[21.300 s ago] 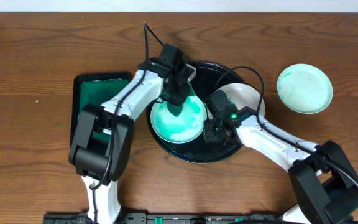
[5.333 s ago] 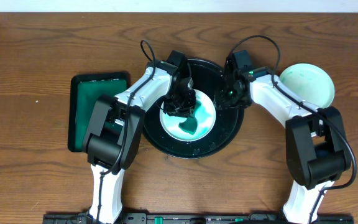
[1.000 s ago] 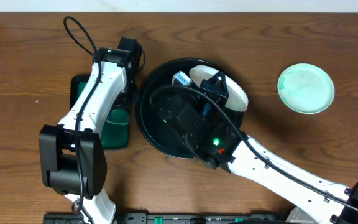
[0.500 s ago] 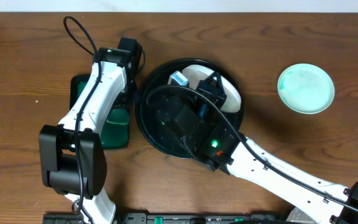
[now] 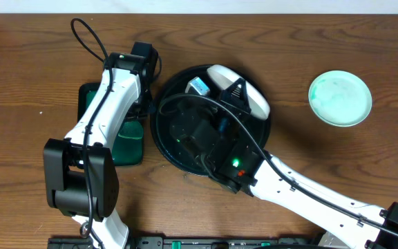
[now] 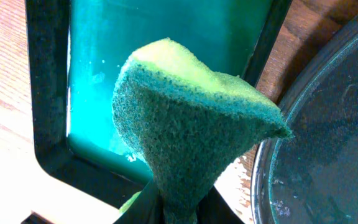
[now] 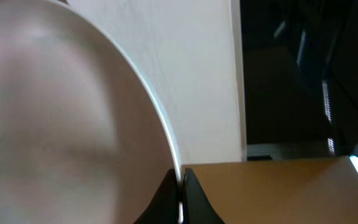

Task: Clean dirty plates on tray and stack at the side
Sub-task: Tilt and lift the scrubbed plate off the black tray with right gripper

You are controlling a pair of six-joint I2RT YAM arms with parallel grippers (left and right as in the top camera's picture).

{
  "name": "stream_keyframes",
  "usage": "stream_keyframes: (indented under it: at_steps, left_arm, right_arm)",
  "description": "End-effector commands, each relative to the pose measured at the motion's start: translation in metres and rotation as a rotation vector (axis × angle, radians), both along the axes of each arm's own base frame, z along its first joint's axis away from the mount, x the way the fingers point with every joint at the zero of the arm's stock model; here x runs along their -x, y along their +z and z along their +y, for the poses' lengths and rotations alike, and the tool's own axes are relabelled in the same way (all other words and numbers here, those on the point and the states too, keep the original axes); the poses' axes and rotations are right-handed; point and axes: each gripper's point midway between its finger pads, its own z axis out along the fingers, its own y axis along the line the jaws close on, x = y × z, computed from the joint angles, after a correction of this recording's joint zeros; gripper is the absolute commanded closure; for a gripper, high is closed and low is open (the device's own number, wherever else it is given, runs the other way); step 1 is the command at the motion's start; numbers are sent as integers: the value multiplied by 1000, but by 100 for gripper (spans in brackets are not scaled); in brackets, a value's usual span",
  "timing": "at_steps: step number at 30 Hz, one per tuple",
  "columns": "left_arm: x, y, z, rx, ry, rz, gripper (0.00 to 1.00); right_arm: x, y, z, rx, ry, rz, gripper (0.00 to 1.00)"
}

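Note:
The mint plate [image 5: 340,97] already lies aside. My right gripper moves across to it next, then down, turning the tilted plate [image 5: 256,102] flat to release it on top.
My right gripper [image 5: 235,88] is raised over the black tray [image 5: 159,131] and is shut on the rim of a white plate [image 5: 249,97], holding it tilted above the tray. In the right wrist view the fingertips [image 7: 180,193] pinch the plate [image 7: 61,124] at its edge. A pale mint plate [image 5: 340,97] lies on the table at the right. I see no third plate; my right arm hides much of the tray. My left gripper [image 5: 144,97] is shut on a green sponge [image 6: 191,124] over the green tray's edge.
The dark green rectangular tray [image 5: 92,97] lies left of the black tray, with teal liquid [image 6: 166,37] in it. The black tray's rim [image 6: 328,155] is close on the sponge's right. My right arm [image 5: 302,190] crosses the front right of the table.
My right gripper has turned the white plate more on edge and shifted it slightly over the tray. The left arm and sponge have moved from over the black tray to over the green tray.

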Motion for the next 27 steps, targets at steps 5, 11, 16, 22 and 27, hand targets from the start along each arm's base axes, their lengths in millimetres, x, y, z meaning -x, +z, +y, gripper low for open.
stream_keyframes:
  at_steps: [5, 11, 16, 22, 27]
  left_arm:
    - [4, -5, 3, -7, 4, 26, 83]
    - [4, -5, 3, -7, 4, 26, 83]
    - [4, -5, 3, -6, 4, 24, 83]
    - [4, -5, 3, -7, 3, 26, 83]
    - [4, -5, 3, -7, 3, 26, 83]
  right_arm:
    - [1, 2, 6, -55, 4, -18, 99]
    - [8, -3, 11, -96, 24, -9, 99]
    - [14, -52, 31, -414, 108, 183, 99]
    - [-1, -108, 12, -1027, -154, 399, 99]
    - [-27, -112, -24, -1276, -337, 375, 99]
